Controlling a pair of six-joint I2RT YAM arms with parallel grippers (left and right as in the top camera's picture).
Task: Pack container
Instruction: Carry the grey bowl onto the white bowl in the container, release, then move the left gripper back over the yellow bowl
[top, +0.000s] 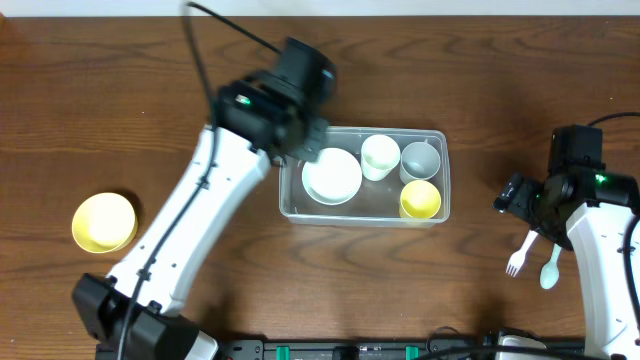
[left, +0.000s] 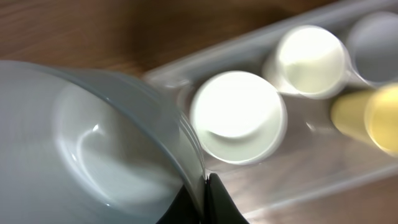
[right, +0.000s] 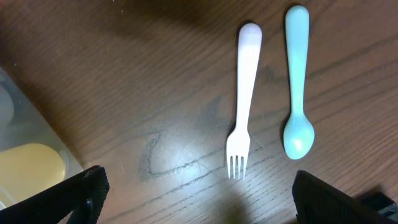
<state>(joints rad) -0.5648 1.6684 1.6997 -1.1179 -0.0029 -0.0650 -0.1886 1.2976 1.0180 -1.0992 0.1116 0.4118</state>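
The white bowl (top: 332, 175) has its empty inside facing up, so my left gripper will next move toward the white cup (top: 380, 156) and then lower the pale grey bowl into the white bowl.
The clear container (top: 362, 214) sits mid-table, holding a white bowl (top: 332, 175), a white cup (top: 380, 156), a grey cup (top: 421, 160) and a yellow cup (top: 420, 199). My left gripper (left: 204, 186) hangs over the container's left end, shut on the rim of a pale grey bowl (left: 93, 149) that tilts beside the white bowl (left: 239, 116). In the overhead view the left gripper (top: 300, 140) hides most of that held bowl. My right gripper (right: 199, 199) is open over bare table, with nothing between its fingers.
A white fork (right: 242, 93) and a pale blue spoon (right: 297, 93) lie side by side just ahead of the right gripper (top: 515, 195). A yellow bowl (top: 104, 222) stands alone at the table's left. The container's corner (right: 25, 124) shows at the right wrist view's left edge.
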